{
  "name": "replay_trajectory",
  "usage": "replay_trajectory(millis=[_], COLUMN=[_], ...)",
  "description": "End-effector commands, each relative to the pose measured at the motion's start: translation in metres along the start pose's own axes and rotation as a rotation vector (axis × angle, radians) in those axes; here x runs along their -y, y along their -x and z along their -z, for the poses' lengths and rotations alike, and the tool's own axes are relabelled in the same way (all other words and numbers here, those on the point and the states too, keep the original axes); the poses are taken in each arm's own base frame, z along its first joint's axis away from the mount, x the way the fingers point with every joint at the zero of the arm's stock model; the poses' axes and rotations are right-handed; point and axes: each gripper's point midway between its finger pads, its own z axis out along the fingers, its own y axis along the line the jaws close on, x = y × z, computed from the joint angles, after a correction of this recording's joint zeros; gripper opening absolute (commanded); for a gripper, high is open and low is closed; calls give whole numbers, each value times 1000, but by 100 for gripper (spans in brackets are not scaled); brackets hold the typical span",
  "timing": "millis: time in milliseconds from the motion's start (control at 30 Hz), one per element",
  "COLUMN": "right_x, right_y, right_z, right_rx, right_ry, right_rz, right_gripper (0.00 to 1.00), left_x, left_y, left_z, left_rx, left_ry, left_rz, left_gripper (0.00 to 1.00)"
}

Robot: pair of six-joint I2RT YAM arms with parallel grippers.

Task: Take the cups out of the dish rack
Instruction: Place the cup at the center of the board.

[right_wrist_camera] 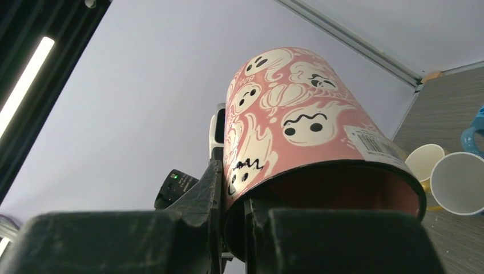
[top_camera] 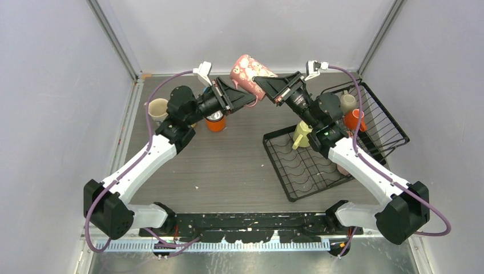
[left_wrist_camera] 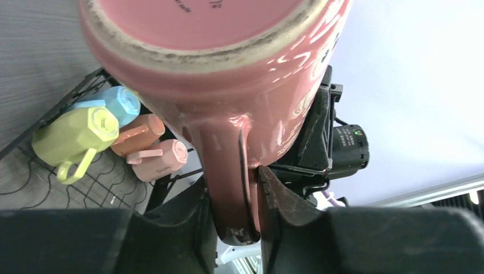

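The mug goes down onto the bare tabletop beside the orange cup next. My right gripper tips downward and releases it, since that spot lies below.
A pink mug with white ghost prints is held in the air at the back, between both grippers. My left gripper is shut on its handle; its base fills the left wrist view. My right gripper is shut on its rim wall, one finger inside the mouth and one outside. The black wire dish rack stands at the right, with a lime mug, an orange mug and a greyish mug. The left wrist view shows lime, blue, orange and pink mugs there.
A cream cup and an orange cup stand on the table at the back left, under my left arm. The right wrist view shows a cream cup, a cup with a white inside and part of a blue one. Walls close three sides.
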Motion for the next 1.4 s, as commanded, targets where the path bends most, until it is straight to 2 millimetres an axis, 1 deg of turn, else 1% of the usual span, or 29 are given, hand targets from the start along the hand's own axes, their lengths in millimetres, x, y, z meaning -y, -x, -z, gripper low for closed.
replay_trajectory(millis=[0, 67, 167, 200, 233, 267, 300, 400, 567, 600, 667, 700, 867, 967, 1000, 1200, 1367], right_x=[-29, -30, -33, -34, -34, -33, -32, -23, 10, 18, 30, 33, 63, 79, 92, 136, 170], right_y=[-2, -2, 0, 1, 2, 3, 4, 8, 7, 6, 6, 7, -1, -8, -7, -20, -30], right_z=[-3, -3, -4, -5, -6, -6, -6, -8, -6, -6, -6, -8, -11, -17, -19, -29, -38], right_rx=[2, 8, 14, 16, 17, 17, 19, 11, -43, -57, -75, -83, -169, -222, -223, -326, -382], right_ry=[32, 18, 1, -6, -22, -37, -54, -137, -333, -370, -434, -457, -580, -631, -676, -798, -837], right_rz=[64, 83, 112, 122, 134, 147, 159, 194, 246, 257, 278, 288, 327, 351, 370, 432, 467], right_gripper=[1, 1, 1, 1, 1, 1, 1, 1, 1, 1, 1, 1, 1, 1, 1, 1, 1], left_x=[36, 34, 30, 28, 24, 21, 17, 1, -22, -19, -27, -28, -34, -33, -32, -25, -9], left_y=[12, 11, 9, 8, 7, 6, 5, 0, -2, 0, -2, -2, -1, -4, -5, -8, -5], left_z=[5, 5, 7, 9, 10, 12, 15, 28, 61, 69, 82, 88, 115, 128, 132, 154, 177], left_rx=[61, 59, 58, 60, 61, 63, 64, 70, 91, 104, 101, 103, 104, 95, 95, 107, 138], left_ry=[-140, -137, -127, -119, -107, -92, -76, -1, 175, 190, 256, 280, 387, 412, 414, 429, 445], left_rz=[-155, -145, -137, -136, -134, -136, -142, -183, -290, -324, -361, -382, -471, -506, -516, -564, -626], left_gripper=[36, 48, 62, 75, 86, 95, 99, 100, 100, 100, 100, 100, 100, 100, 100, 100, 100])
